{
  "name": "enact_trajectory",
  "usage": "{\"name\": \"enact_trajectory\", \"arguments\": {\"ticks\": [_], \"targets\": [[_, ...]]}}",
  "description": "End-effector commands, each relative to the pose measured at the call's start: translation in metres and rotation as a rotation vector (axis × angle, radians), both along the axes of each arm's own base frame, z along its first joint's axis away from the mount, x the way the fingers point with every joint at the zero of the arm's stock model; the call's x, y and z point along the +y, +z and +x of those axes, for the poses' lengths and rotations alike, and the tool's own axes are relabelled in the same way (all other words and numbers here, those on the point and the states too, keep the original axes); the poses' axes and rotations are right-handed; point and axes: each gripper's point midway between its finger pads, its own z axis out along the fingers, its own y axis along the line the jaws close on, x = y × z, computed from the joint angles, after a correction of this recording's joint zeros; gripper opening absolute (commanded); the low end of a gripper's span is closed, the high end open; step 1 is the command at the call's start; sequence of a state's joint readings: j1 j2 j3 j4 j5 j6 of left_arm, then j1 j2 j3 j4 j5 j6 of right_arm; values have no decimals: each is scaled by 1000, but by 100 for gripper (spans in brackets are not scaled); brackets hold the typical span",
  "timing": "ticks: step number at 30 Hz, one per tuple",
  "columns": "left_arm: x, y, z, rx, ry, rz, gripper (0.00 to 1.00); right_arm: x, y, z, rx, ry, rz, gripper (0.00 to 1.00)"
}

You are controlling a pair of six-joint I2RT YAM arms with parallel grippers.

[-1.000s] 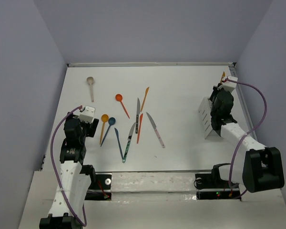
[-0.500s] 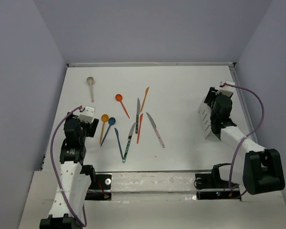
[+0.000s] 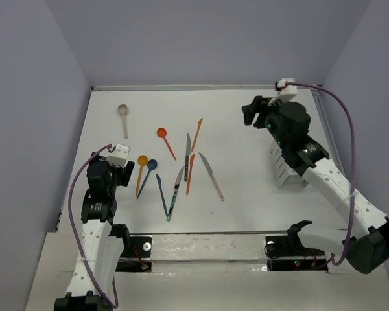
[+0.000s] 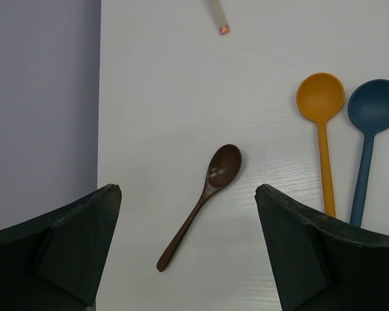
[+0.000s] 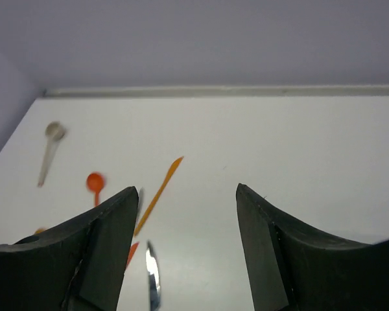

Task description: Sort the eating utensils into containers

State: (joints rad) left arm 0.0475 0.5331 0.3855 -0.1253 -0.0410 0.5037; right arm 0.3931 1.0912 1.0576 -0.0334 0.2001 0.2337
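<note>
My right gripper swings left in the top view, tips down and descends onto the pale knife's handle near its blade [image 3: 214, 179] [image 5: 155, 304] next, as bare tabletop surrounds it.
Several utensils lie mid-table: a red-orange spoon [image 3: 163, 137], an orange knife [image 3: 197, 131], a grey knife [image 3: 187, 152], a red knife [image 3: 190, 175], a pale knife [image 3: 211, 175], a yellow spoon [image 3: 141, 170] and a blue spoon [image 3: 149, 172]; a beige spoon [image 3: 123, 116] lies at the back left. My left gripper [image 4: 188, 191] hangs open over a brown spoon [image 4: 224, 166], which the arm hides in the top view. My right gripper [image 3: 258, 111] is open and empty, high above the table, left of the white slotted caddy [image 3: 282, 165]. Its wrist view looks toward the orange knife [image 5: 161, 189].
A blue knife [image 3: 161, 191] and a teal-handled knife [image 3: 175, 191] form a V near the front edge. The purple wall [image 4: 39, 97] runs close along the left gripper's left side. The right forearm crosses over the caddy.
The right gripper opened over the caddy, and the orange utensil at its tip no longer shows. It then rose and swung left toward the table's back. The left arm stayed still.
</note>
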Motion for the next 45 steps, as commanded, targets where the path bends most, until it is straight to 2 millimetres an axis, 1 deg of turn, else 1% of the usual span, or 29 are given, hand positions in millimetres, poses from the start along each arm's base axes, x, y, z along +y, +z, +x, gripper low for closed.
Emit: {"name": "enact_trajectory", "arguments": {"ticks": [1, 2, 3, 4, 5, 6, 8, 9, 11, 12, 14, 15, 16, 18, 19, 24, 26, 27, 28, 31, 32, 33, 36, 37, 39, 40, 43, 44, 45], "targets": [[0, -3, 0, -7, -5, 3, 99, 93, -114, -38, 459, 288, -195, 68], [1, -5, 0, 2, -3, 4, 99, 109, -154, -51, 593, 319, -277, 68], [1, -7, 0, 12, -3, 6, 99, 117, -158, -50, 607, 305, -304, 68], [1, -10, 0, 28, -3, 9, 99, 132, -181, -59, 656, 333, -364, 67], [3, -12, 0, 35, 3, 10, 99, 132, -178, -57, 648, 328, -367, 67], [3, -13, 0, 42, 3, 10, 99, 145, -195, -64, 681, 364, -399, 67], [3, -17, 0, 57, 5, 11, 99, 158, -210, -71, 720, 398, -409, 67], [3, -17, 0, 57, 7, 11, 99, 167, -223, -76, 746, 417, -428, 67], [3, -15, 0, 49, 6, 11, 99, 175, -235, -81, 774, 426, -444, 67], [3, -16, 0, 52, 4, 11, 99, 181, -247, -86, 796, 439, -468, 67], [2, -13, -1, 40, 3, 11, 99, 180, -261, -91, 838, 429, -499, 65], [2, -13, -1, 39, 1, 10, 99, 175, -267, -90, 853, 401, -516, 64], [2, -13, -1, 34, 1, 11, 99, 171, -279, -93, 897, 375, -531, 63], [2, -11, -1, 28, -1, 10, 99, 165, -290, -94, 934, 329, -544, 62], [1, -11, -1, 26, -3, 8, 99, 161, -302, -97, 961, 317, -565, 62], [2, -10, -1, 25, -2, 11, 99, 155, -331, -100, 1019, 291, -616, 61], [2, -9, -1, 20, -1, 10, 99, 151, -341, -98, 1033, 270, -645, 55], [2, -10, -2, 23, 0, 10, 99, 152, -343, -99, 1037, 280, -650, 50], [2, -10, -2, 22, 0, 11, 99, 153, -345, -99, 1043, 287, -649, 35], [2, -8, -1, 16, -1, 10, 99, 155, -349, -101, 1057, 284, -636, 13], [1, -8, -1, 15, -3, 10, 99, 152, -349, -98, 1048, 258, -640, 0], [1, -9, -1, 17, -3, 11, 99, 150, -347, -97, 1044, 236, -631, 0], [1, -9, -1, 17, -3, 11, 99, 147, -326, -91, 993, 183, -596, 0], [1, -9, -1, 19, -5, 10, 99, 145, -310, -85, 963, 165, -564, 0], [1, -8, -1, 16, -3, 11, 99, 141, -288, -74, 894, 127, -553, 0], [2, -9, -2, 17, -2, 11, 99, 143, -259, -68, 827, 121, -512, 0], [1, -9, -2, 17, -3, 11, 99, 135, -197, -50, 637, 89, -479, 0], [1, -9, -2, 17, -3, 10, 99, 138, -169, -40, 539, 84, -430, 0], [1, -8, -2, 16, -5, 10, 99, 119, -125, -38, 410, 48, -421, 0]]}}
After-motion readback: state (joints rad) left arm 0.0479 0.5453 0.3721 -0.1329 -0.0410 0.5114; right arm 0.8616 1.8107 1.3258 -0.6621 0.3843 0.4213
